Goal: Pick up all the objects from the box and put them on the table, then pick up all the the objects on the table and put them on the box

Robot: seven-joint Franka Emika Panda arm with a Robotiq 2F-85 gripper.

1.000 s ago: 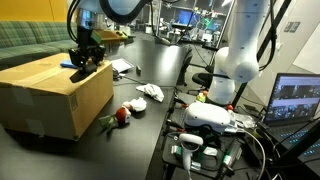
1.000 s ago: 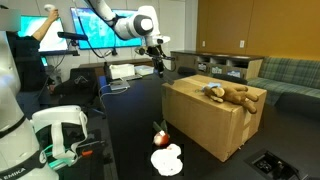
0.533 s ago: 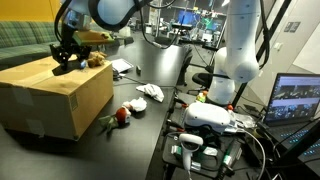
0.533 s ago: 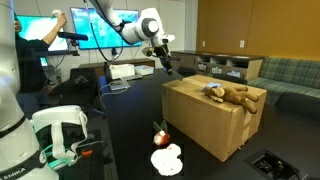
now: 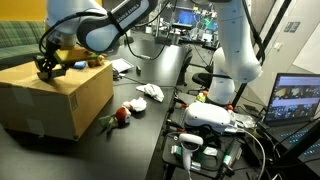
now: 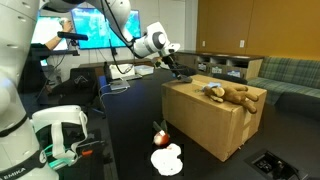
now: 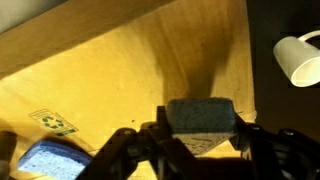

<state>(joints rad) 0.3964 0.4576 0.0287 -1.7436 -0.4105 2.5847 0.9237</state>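
Observation:
My gripper moves down a little next and releases the black slab on the bare box top [image 5: 47,79], which lies just below the fingers, clear of the blue block.
In the wrist view my gripper [image 7: 200,150] is shut on the black slab [image 7: 200,116], which sits crosswise between the two fingers just above the top of the brown box [image 7: 130,70]. A blue block [image 7: 50,160] lies on the box top at lower left. In both exterior views the gripper [image 5: 47,68] [image 6: 183,75] hangs over the box [image 5: 55,95] [image 6: 205,120]. A brown plush [image 6: 235,95] lies on the box top. On the dark table [image 5: 150,125] in front of the box lie a white plush [image 5: 150,93] [image 6: 167,159] and a red-and-white plush [image 5: 122,113].
A green sofa [image 5: 22,40] stands behind the box. My white robot base [image 5: 215,115] and a laptop [image 5: 295,100] stand beside the table. Papers [image 5: 122,67] lie further back on the table. A small white object [image 7: 298,58] lies on the table past the box edge.
The arm has swung from the box's near corner across its top, toward the sofa side, carrying the black slab. The jaws kept the same width.

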